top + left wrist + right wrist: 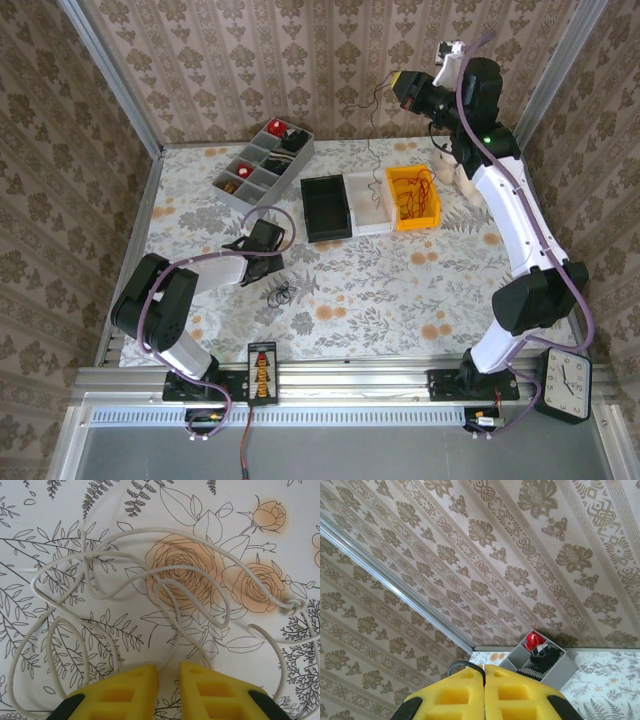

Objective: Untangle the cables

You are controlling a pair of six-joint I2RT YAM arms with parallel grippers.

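My right gripper tips its fingers downward next, descends over the white bin [371, 222] below it, which already holds the black cable's tail, and releases the rest.
A whitish cable [165, 580] lies in loose loops on the flowered cloth. My left gripper [168, 667] hovers low over it, its yellow fingers a narrow gap apart, and one strand runs toward that gap. In the top view the left gripper [265, 255] sits low at the table's left, with a small dark loopy bunch [280, 292] beside it. My right gripper [402, 86] is raised high at the back, shut on a thin black cable [465, 666] that hangs down [370, 150] toward the white bin [371, 222]. A red cable [413, 195] rests in the yellow bin [398, 176].
A black bin [308, 215] stands left of the white one. A grey divided tray [241, 195] with small red and black parts sits at the back left. Wallpapered walls close in the table. A clock [565, 385] lies by the right arm's base.
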